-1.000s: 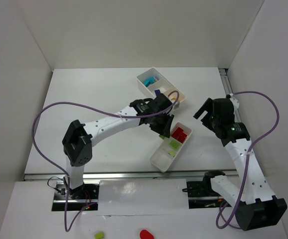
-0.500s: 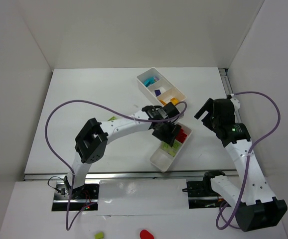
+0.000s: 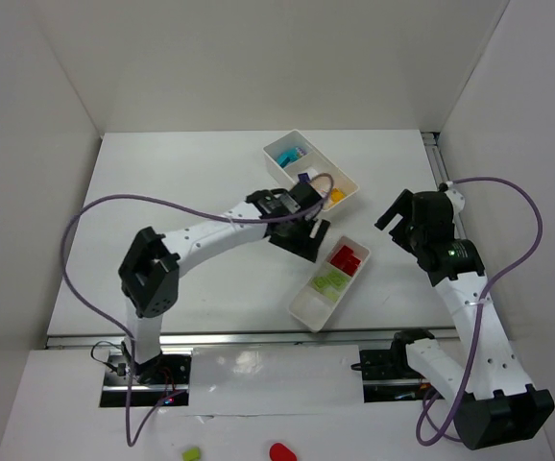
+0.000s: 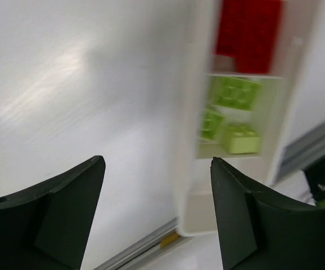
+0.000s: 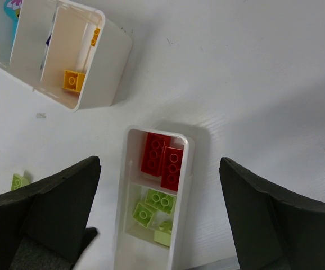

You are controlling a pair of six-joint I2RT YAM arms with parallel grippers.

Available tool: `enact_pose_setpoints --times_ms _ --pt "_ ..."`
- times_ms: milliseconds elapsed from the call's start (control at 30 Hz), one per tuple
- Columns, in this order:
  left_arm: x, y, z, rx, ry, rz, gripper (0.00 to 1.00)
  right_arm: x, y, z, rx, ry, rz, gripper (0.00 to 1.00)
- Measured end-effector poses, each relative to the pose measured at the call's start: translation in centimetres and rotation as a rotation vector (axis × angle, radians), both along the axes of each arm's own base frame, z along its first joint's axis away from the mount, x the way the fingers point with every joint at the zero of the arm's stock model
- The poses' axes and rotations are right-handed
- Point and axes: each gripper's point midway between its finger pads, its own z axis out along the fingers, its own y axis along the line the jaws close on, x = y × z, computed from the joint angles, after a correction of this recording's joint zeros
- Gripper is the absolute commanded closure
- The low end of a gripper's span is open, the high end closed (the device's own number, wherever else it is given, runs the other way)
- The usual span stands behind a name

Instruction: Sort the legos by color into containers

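Next, my left gripper moves away from the near container and down, since the loose lime lego lies below it, to its left in the top view.
The near container (image 3: 306, 309) holds red legos (image 3: 348, 257) in its far cell and lime green legos (image 3: 330, 281) in its middle cell. The far container (image 3: 282, 175) holds teal (image 3: 285, 154), purple (image 3: 303, 176) and orange (image 3: 335, 196) legos. My left gripper (image 3: 301, 235) hovers over the table between the two containers, open and empty. In the left wrist view its fingers (image 4: 67, 214) frame bare table, with the near container's wall (image 4: 190, 140) to the right. My right gripper (image 3: 390, 213) hangs open over bare table to the right of the near container (image 5: 123, 225). One lime lego (image 5: 19, 181) lies loose on the table.
White walls close in the table on three sides. A metal rail (image 3: 258, 338) runs along the near edge. A purple cable (image 3: 162, 204) loops off the left arm, and another (image 3: 518, 206) loops off the right arm.
My left gripper swung over the near container, went from shut to open there, then drew back toward the far left. The right arm stayed still.
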Motion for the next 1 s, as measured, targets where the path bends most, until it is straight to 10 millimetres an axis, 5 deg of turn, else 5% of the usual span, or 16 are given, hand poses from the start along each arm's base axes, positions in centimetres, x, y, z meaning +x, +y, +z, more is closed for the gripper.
enact_pose_setpoints --times_ms 100,300,400,600,733,1000 --pt "3.1 5.8 0.8 0.025 -0.027 0.15 0.0 0.0 0.0 0.1 0.001 -0.005 0.0 0.07" --pt "9.0 21.4 -1.6 0.146 -0.017 0.627 0.0 0.0 0.0 0.1 0.001 -0.006 0.001 0.07" --pt "9.8 25.7 -3.1 0.186 0.024 0.757 0.0 0.0 0.0 0.2 0.002 -0.007 0.002 0.07" --pt "12.1 27.4 -5.9 0.261 0.047 0.734 0.0 0.0 0.1 0.2 0.003 -0.007 0.003 0.07" --pt "13.3 26.4 -7.6 0.269 0.057 0.627 0.0 0.0 0.1 0.2 0.004 -0.007 0.004 0.07" --pt "12.6 24.2 -9.2 0.276 0.08 0.511 0.08 0.0 0.2 0.2 0.01 -0.007 0.01 0.07"
